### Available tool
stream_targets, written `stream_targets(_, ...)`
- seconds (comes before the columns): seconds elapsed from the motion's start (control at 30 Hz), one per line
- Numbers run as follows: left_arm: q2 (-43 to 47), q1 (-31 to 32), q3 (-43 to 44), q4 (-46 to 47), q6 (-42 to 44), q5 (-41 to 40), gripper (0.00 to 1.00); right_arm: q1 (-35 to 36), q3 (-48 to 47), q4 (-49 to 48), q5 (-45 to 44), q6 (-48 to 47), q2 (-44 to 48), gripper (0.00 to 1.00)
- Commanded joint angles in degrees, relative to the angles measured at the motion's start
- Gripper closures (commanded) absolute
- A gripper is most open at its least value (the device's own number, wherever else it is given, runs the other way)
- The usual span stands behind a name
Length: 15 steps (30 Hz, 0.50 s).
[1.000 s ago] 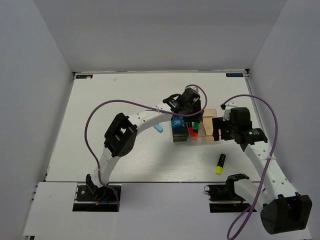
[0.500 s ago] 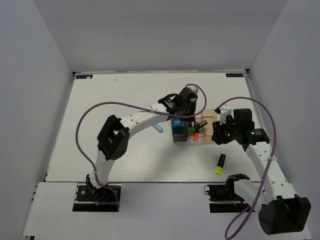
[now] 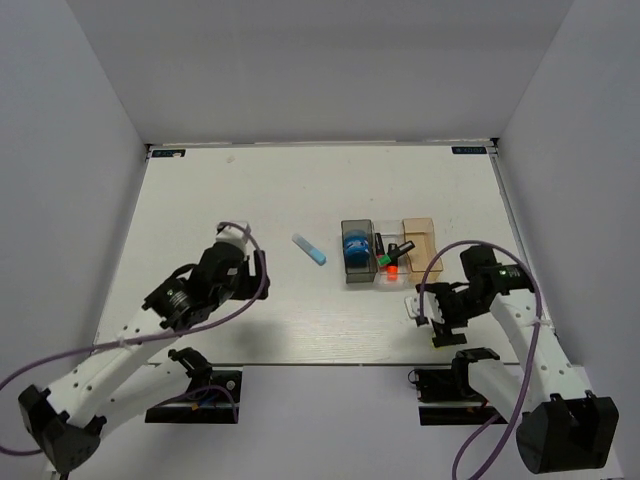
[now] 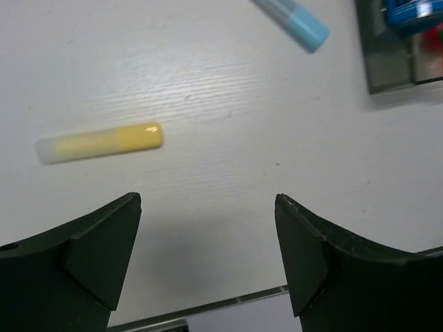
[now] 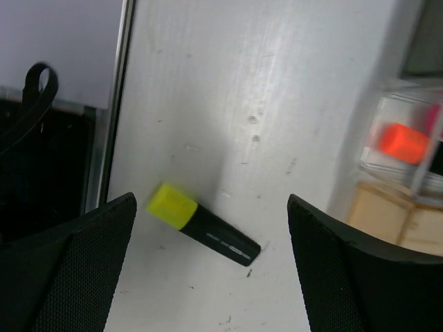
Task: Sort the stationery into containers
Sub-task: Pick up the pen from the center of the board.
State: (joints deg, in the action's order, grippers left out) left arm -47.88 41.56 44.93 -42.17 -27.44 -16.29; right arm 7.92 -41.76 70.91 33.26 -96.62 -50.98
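The black marker is on the tabletop between the open fingers, so my right gripper needs to lower onto it next by its yellow cap [image 5: 201,225] and close across it.
The three joined bins stand right of centre: smoky dark-grey [image 3: 357,268], clear [image 3: 392,274] and tan [image 3: 419,238]. A blue tape roll [image 3: 355,245] lies in the dark bin. Green- and orange-capped markers [image 3: 386,263] lie in the clear bin. A light-blue stick [image 3: 309,249] lies on the table left of the bins. My right gripper [image 3: 428,318] is open over a black marker with a yellow cap [image 5: 201,225], which lies between its fingers [image 5: 211,200]. My left gripper [image 3: 252,272] is open and empty [image 4: 208,200]. A yellow-cream stick [image 4: 100,142] lies ahead of it; the top view hides this stick.
The table's front edge [image 4: 208,308] runs just under the left fingers. In the right wrist view the front edge [image 5: 114,138] is close to the yellow cap, with black cabling [image 5: 31,97] beyond it. White walls enclose the table on three sides.
My left arm has pulled back from the bins to the front left of the table. My right gripper has moved from the tan bin toward the front, over the yellow-capped marker.
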Motion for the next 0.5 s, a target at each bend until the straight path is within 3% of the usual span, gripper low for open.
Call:
stream_targets(0.0,5.6,-3.1,-4.1,-4.0,0.0,-0.5,0.12,-1.0,5.1,1.8,-2.0,-28.2,0.3,0.09)
stream_targets(0.17,9.1,-6.3,-7.8,-6.5,0.5,1.5,0.12,-2.1,8.4,-3.9,-4.0,-43.4,-2.6,0.09)
stream_targets(0.47,10.4,-6.5,-8.1,-6.4,1.5,2.7,0.11,-3.8,1.6,-2.9,-14.7,-53.0,-12.3,0.13)
